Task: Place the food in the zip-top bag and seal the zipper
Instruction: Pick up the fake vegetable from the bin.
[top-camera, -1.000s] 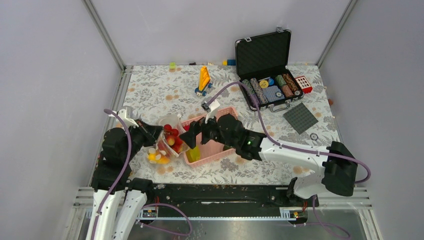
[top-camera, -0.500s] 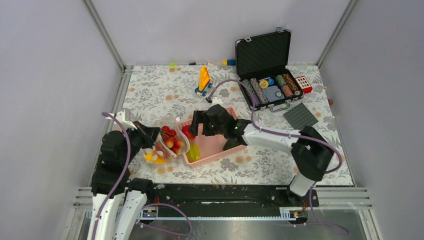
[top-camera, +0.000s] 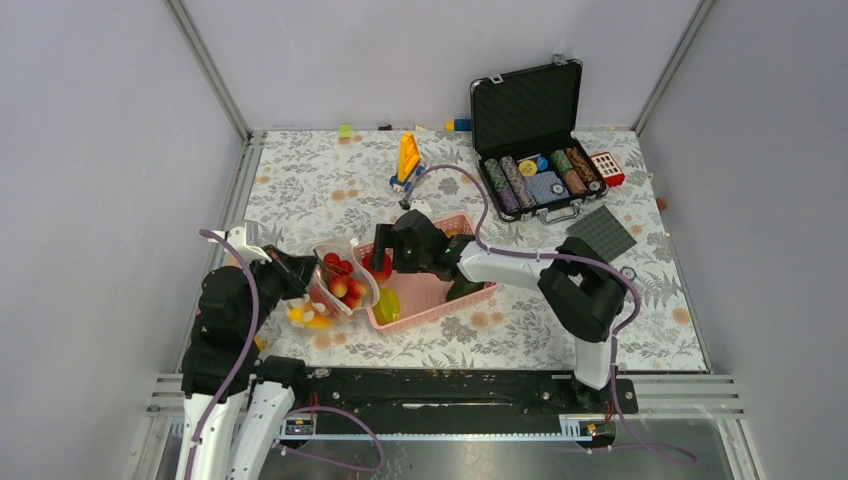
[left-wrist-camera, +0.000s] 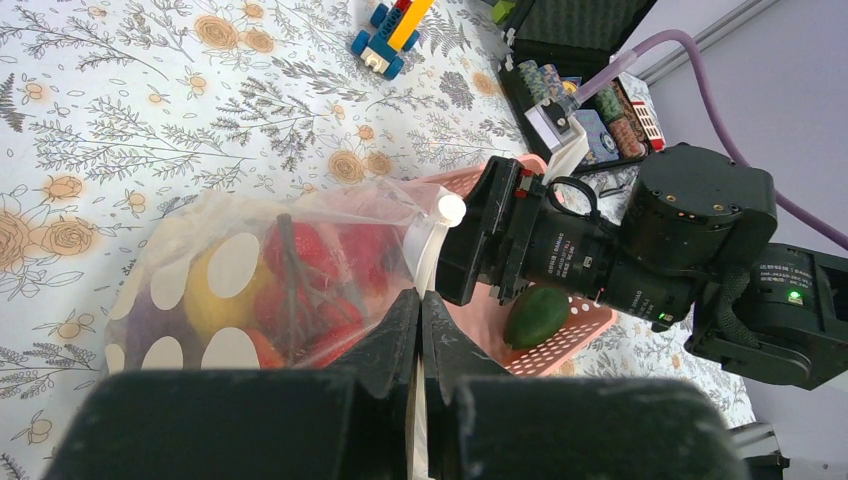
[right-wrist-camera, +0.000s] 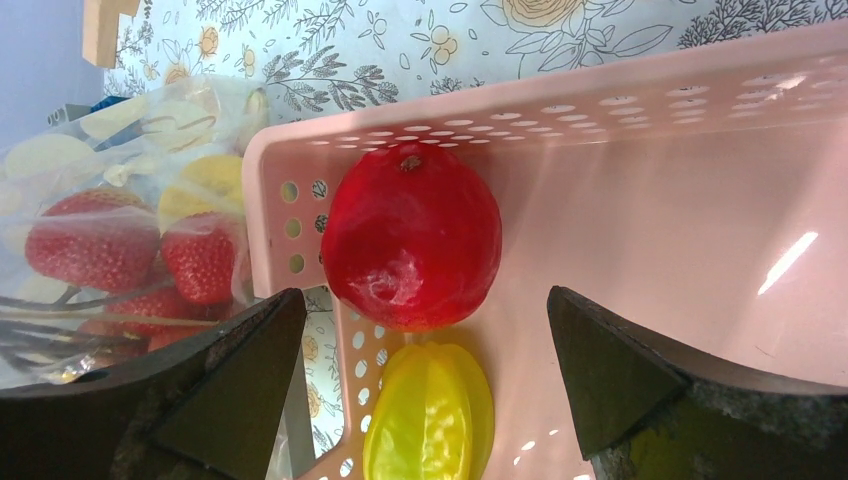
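Note:
The fruit is still outside the zip-top bag, so next I will lower my right gripper into the basket's corner and close it around the sides of the red round fruit (top-camera: 380, 270) (right-wrist-camera: 410, 250).
The zip-top bag (top-camera: 340, 285) lies left of the pink basket (top-camera: 445, 297) and holds strawberries and yellow food. My left gripper (top-camera: 300, 272) is shut on the bag's edge by the zipper strip (left-wrist-camera: 430, 250); the bag (left-wrist-camera: 250, 285) shows beyond its tips (left-wrist-camera: 420, 300). My right gripper (top-camera: 385, 262) is open and empty over the basket's left end. Between its fingers (right-wrist-camera: 425, 300) sit a red round fruit (right-wrist-camera: 410, 250) and a yellow star fruit (right-wrist-camera: 430, 415), both in the basket (right-wrist-camera: 650, 190). A green avocado (left-wrist-camera: 537, 315) lies in the basket too.
An open black case (top-camera: 540, 175) of poker chips stands at the back right, with a grey baseplate (top-camera: 601, 236) in front of it. A yellow toy vehicle (top-camera: 407, 160) stands at the back middle. Small bricks lie along the far edge.
My right arm has reached further left and lower, so its open gripper now hangs over the basket's left end. The left gripper and bag have shifted slightly.

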